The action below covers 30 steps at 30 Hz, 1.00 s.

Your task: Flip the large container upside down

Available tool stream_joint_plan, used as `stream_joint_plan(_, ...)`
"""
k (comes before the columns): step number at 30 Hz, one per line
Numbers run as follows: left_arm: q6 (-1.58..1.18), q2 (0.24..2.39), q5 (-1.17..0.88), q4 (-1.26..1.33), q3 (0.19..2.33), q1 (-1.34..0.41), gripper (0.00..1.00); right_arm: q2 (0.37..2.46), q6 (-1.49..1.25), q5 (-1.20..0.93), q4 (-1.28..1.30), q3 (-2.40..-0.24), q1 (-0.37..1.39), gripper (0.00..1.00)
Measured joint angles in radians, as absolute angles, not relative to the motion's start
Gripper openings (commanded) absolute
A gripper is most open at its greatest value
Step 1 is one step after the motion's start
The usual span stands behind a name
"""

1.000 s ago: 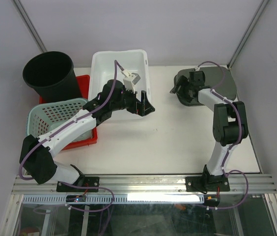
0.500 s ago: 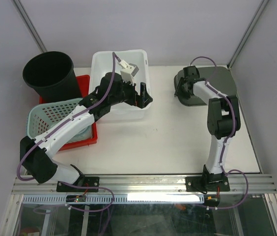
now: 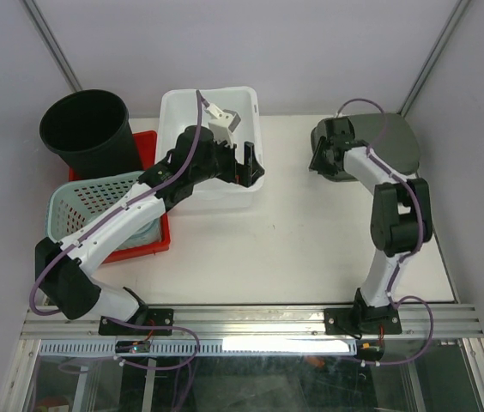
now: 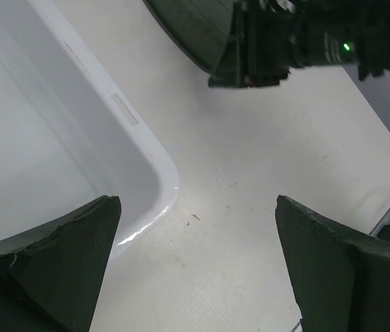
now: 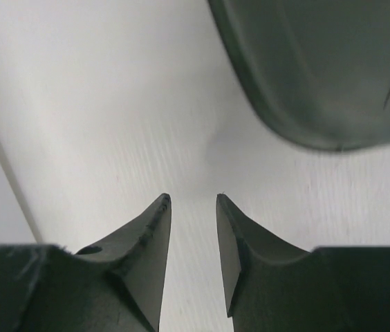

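The bin's slotted rim (image 3: 258, 137) by the grey container (image 3: 385, 142) is below and outward of my fingers, so my left gripper should move down and outward onto it.
A white plastic bin (image 3: 192, 142) stands open side up at the back middle; its near right corner shows in the left wrist view (image 4: 155, 174). My left gripper (image 3: 251, 166) is wide open and empty over the bin's right rim; in its own view (image 4: 196, 266) one finger is over the bin and the other over the table. A dark grey container (image 3: 385, 142) lies at the back right. My right gripper (image 3: 317, 160) is at its left edge, with its jaws a narrow gap apart and nothing between them (image 5: 191, 200). The grey container's rounded edge (image 5: 319, 76) is just ahead.
A black bucket (image 3: 87, 129) stands at the back left. A teal basket (image 3: 96, 210) sits in a red tray (image 3: 158, 240) on the left. Walls close the back and the sides. The right gripper also shows in the left wrist view (image 4: 250, 45).
My left gripper has moved a little back and up by the bin's right rim. My right gripper has shifted a little along the grey container's left edge.
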State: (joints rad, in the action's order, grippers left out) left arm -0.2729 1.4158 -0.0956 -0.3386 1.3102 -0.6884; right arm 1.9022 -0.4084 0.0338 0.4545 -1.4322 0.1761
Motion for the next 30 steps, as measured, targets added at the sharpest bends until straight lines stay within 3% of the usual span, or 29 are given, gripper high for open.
stream_joint_plan(2,-0.277,1.432,-0.066,-0.356,1.336,-0.688,0.99,1.784,-0.410,0.017,0.444,-1.283,0.195,0.41)
stream_joint_plan(3,-0.281,1.452,-0.041,-0.368,1.361,-0.688,0.99,1.729,-0.413,0.010,0.443,-1.219,0.198,0.46)
stream_joint_plan(5,-0.291,1.504,0.006,-0.396,1.421,-0.688,0.99,1.609,-0.421,-0.004,0.443,-1.095,0.196,0.67)
stream_joint_plan(8,-0.299,1.630,0.088,-0.474,1.574,-0.688,0.99,1.437,-0.439,0.004,0.486,-0.973,0.184,0.80)
stream_joint_plan(16,-0.292,2.012,0.231,-0.655,1.988,-0.687,0.99,1.158,-0.463,-0.059,0.556,-0.953,-0.075,0.85)
stream_joint_plan(21,-0.295,2.179,0.311,-0.725,2.076,-0.688,0.98,1.081,-0.480,-0.097,0.586,-0.953,-0.100,0.85)
stream_joint_plan(25,-0.299,2.248,0.315,-0.771,2.077,-0.690,0.83,1.066,-0.480,-0.104,0.611,-0.954,-0.099,0.85)
stream_joint_plan(30,-0.300,2.257,0.251,-0.775,2.109,-0.717,0.45,1.054,-0.476,-0.097,0.649,-0.954,-0.101,0.85)
